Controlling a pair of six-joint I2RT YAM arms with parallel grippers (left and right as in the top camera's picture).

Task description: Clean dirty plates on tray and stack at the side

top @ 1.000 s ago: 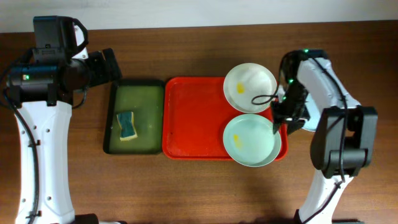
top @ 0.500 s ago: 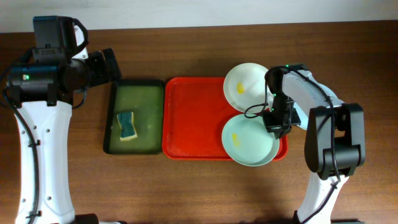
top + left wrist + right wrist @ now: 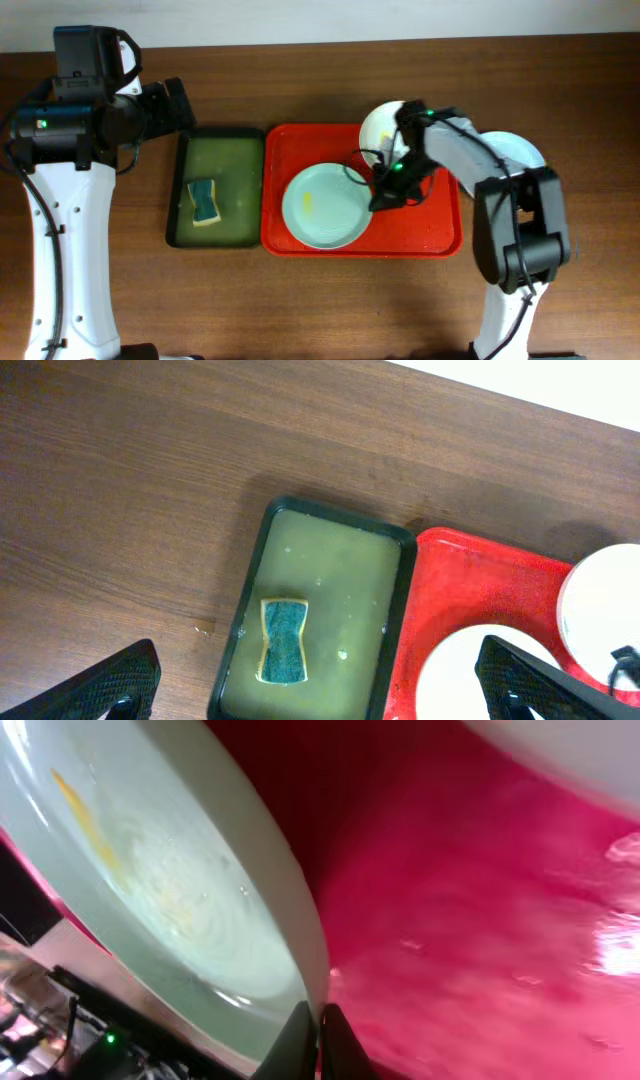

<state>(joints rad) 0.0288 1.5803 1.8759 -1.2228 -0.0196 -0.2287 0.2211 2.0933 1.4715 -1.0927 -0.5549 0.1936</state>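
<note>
The plate in my right gripper has a yellow smear on it. My left gripper needs to go down open into the green tray next, with its fingers onto the sponge's middle (image 3: 204,202) (image 3: 284,641).
A pale blue-green plate (image 3: 322,205) with a yellow smear lies on the left-middle of the red tray (image 3: 420,225). My right gripper (image 3: 378,198) is shut on this plate's right rim; the right wrist view shows the jaws (image 3: 318,1040) pinching the rim of the plate (image 3: 150,890). A white plate (image 3: 383,130) sits at the tray's far right corner, partly hidden by my right arm. Another pale blue-green plate (image 3: 522,150) lies on the table right of the tray. My left gripper (image 3: 320,690) is open and empty, high above the green tray.
A dark green black-rimmed tray (image 3: 240,150) stands left of the red tray, with a blue-and-yellow sponge (image 3: 204,200) in it. The sponge also shows in the left wrist view (image 3: 283,640). Brown wooden table all round.
My right gripper has slid the smeared blue-green plate from the tray's right front to its left-middle. The plate on the table at the right has come into view. The left arm has not moved.
</note>
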